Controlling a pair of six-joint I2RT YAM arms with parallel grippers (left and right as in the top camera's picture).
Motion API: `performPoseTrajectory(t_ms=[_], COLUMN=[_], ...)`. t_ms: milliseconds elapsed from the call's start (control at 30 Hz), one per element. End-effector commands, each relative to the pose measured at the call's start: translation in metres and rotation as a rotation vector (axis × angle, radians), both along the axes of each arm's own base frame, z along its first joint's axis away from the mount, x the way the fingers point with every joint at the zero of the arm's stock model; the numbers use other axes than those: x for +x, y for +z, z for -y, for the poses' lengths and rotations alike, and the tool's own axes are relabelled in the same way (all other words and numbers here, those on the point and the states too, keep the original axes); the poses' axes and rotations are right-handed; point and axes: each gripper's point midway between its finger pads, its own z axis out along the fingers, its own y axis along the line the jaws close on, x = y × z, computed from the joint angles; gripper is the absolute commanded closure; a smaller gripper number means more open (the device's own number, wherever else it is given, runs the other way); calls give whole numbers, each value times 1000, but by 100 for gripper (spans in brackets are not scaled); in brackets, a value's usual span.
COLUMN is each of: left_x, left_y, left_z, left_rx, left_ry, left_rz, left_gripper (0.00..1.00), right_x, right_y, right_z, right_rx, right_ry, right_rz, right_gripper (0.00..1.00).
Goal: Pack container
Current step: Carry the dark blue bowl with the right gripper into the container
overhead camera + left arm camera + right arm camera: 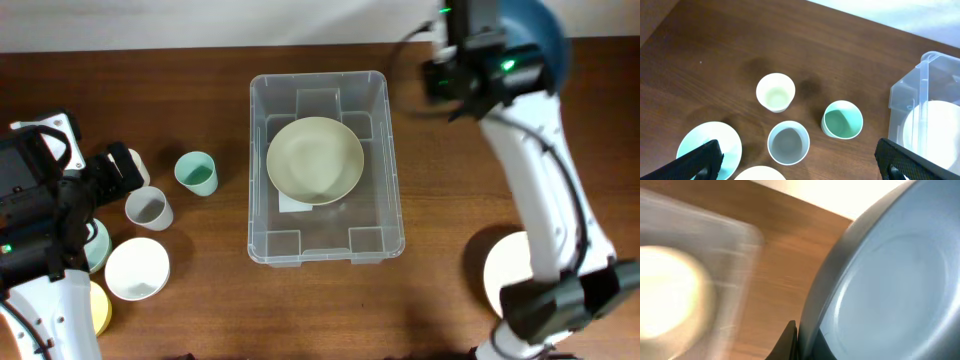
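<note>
The container's cream bowl (pixel 315 160) (pixel 667 297) is below my right gripper and to its left in the overhead view. My right gripper will swing back over that bowl next and go down to release.
The clear plastic container (pixel 262 150) stands at the table's middle with a cream bowl (pixel 315 160) inside; its corner shows in the left wrist view (pixel 920 90). My right gripper (pixel 802 340) is shut on the rim of a blue-grey bowl (pixel 890 280), held in the air beyond the container's far right corner (pixel 540 30). My left gripper (pixel 800 162) is open and empty above several cups at the left: a white cup (pixel 775 92), a grey cup (pixel 788 142) and a green cup (pixel 842 119).
A light blue plate (pixel 710 142) and a cream bowl (pixel 137 268) lie at the left, with a yellow dish (pixel 99 305) at the front edge. A white plate (pixel 505 270) lies at the right front, partly under my right arm.
</note>
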Motion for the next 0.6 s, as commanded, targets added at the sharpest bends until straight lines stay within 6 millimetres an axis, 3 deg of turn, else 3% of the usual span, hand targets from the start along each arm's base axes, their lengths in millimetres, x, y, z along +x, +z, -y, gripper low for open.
performPoseTrajectory(t_ms=[0,67,200,367,567], left_x=[0,0,0,0,0], left_y=[3,3,3,2,3], left_z=[0,0,0,0,0], left_rx=[-13,-13,-13,-14,-14], left_ry=[4,4,4,4,5], left_rz=[9,9,9,6,6], left_gripper=[1,1,1,1,1], right_x=[-28,-47,-69,-85,-95], right_y=[-3,-18,-53,-99,-141], right_z=[-78,-118,-163,-194,-201], right_rx=[-8,-48,-117,-201,-270], right_ry=[243,367,520,723,906], right_rz=[-29,-69,-142,-251,-369], right_gripper=[96,96,96,96,96])
